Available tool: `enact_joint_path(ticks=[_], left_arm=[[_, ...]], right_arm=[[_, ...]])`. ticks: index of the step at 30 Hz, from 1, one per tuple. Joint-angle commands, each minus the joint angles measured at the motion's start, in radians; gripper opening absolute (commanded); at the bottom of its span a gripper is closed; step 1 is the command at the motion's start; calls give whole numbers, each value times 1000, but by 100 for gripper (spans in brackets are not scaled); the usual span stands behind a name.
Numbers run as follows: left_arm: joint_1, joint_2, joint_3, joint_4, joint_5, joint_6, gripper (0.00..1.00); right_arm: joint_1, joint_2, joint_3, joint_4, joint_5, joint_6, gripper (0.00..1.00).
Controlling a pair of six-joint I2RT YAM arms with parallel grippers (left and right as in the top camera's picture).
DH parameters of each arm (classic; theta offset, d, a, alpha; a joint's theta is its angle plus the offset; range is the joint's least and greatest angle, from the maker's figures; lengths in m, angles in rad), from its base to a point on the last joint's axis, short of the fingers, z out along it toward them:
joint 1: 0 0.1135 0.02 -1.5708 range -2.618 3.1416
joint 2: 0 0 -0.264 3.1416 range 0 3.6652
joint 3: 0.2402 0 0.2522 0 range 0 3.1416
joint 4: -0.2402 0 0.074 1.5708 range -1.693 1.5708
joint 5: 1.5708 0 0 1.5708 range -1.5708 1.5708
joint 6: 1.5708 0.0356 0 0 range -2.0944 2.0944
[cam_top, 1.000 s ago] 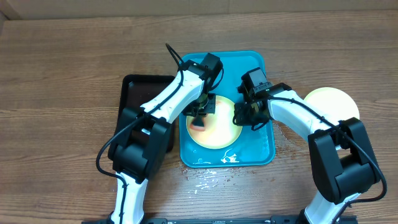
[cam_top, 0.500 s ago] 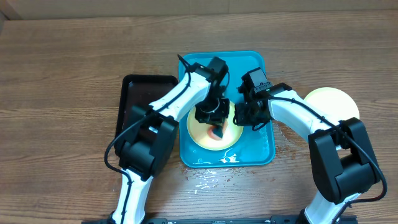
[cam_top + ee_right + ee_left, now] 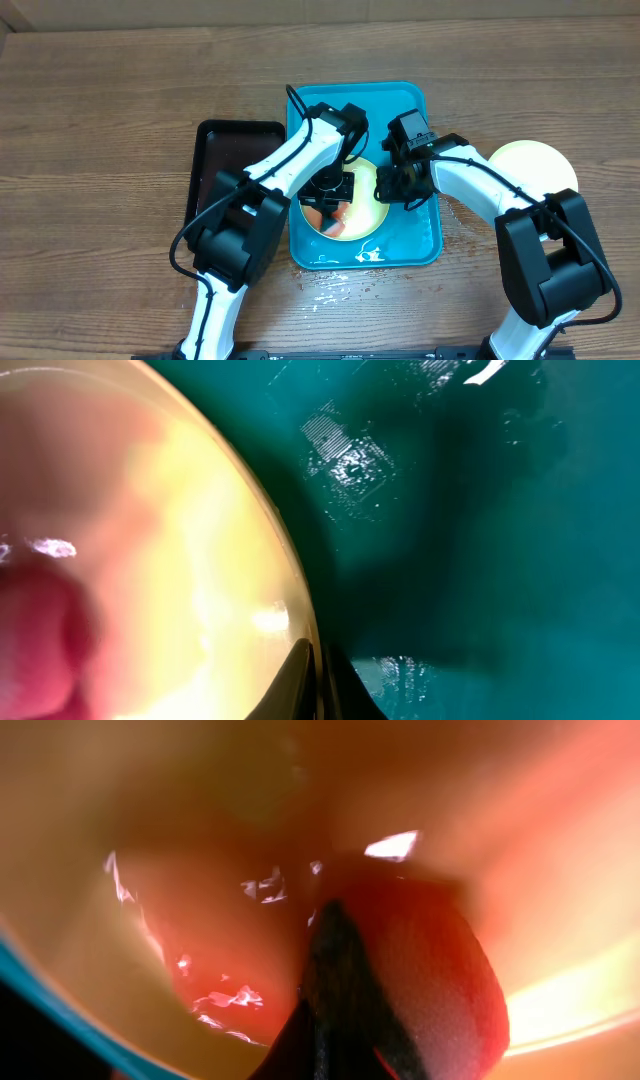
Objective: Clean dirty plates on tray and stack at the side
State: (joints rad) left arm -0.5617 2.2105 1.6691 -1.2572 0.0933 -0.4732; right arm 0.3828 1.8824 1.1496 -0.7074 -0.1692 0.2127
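I will next lift my left gripper off the plate, carry the sponge (image 3: 338,221) across and lower it in the dark brown-black tray beside the turquoise one.
A pale plate (image 3: 366,198) lies in the turquoise tray (image 3: 400,105). My left gripper (image 3: 333,200) is shut on a red-orange sponge (image 3: 338,221) and presses it on the plate's lower left part. In the left wrist view the sponge (image 3: 440,970) lies on the wet plate (image 3: 200,840) beside my dark finger (image 3: 335,1020). My right gripper (image 3: 397,186) is shut on the plate's right rim. In the right wrist view its fingers (image 3: 320,685) pinch the rim of the plate (image 3: 150,510) over the tray (image 3: 480,510). A clean plate (image 3: 532,165) lies on the table at the right.
A dark brown-black tray (image 3: 225,165) stands to the left of the turquoise one. Water drops (image 3: 330,285) lie on the wooden table in front of the tray. A wet patch (image 3: 370,255) shows in the tray's front corner.
My left gripper swept the sponge from the plate's left side to its right, then back toward the lower left. The right gripper has kept its hold on the rim.
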Motion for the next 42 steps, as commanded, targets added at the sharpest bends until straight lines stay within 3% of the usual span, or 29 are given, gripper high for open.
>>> enact_joint_path(ticks=[1,14,21,29,34,35,36,37,40,42], left_arm=[[62,-10,-6,6,-192,-29,4],[250,-252,-6,16,-44,34,4],[359,-314,-9,-26,-63,93,5],[439,-312,-198,78,-183,92,4],[487,-312,-293,132,-156,72,4],[495,-313,-292,132,-146,73,9],[505,-316,-291,132,-129,73,32],[513,-319,-288,132,-114,74,42],[531,-340,-272,127,-68,86,69],[536,-368,-263,126,-37,93,82]], right_arm=[[2,38,-33,-8,48,-5,4],[2,38,-33,-8,48,-5,4],[2,38,-33,-8,48,-4,4],[2,38,-33,-15,48,0,4],[2,37,-25,-37,48,0,4],[2,37,-15,-52,49,0,4],[2,34,0,-71,51,0,4],[3,31,14,-87,58,0,4],[14,8,79,-164,114,0,4],[30,-12,137,-229,170,-1,4]])
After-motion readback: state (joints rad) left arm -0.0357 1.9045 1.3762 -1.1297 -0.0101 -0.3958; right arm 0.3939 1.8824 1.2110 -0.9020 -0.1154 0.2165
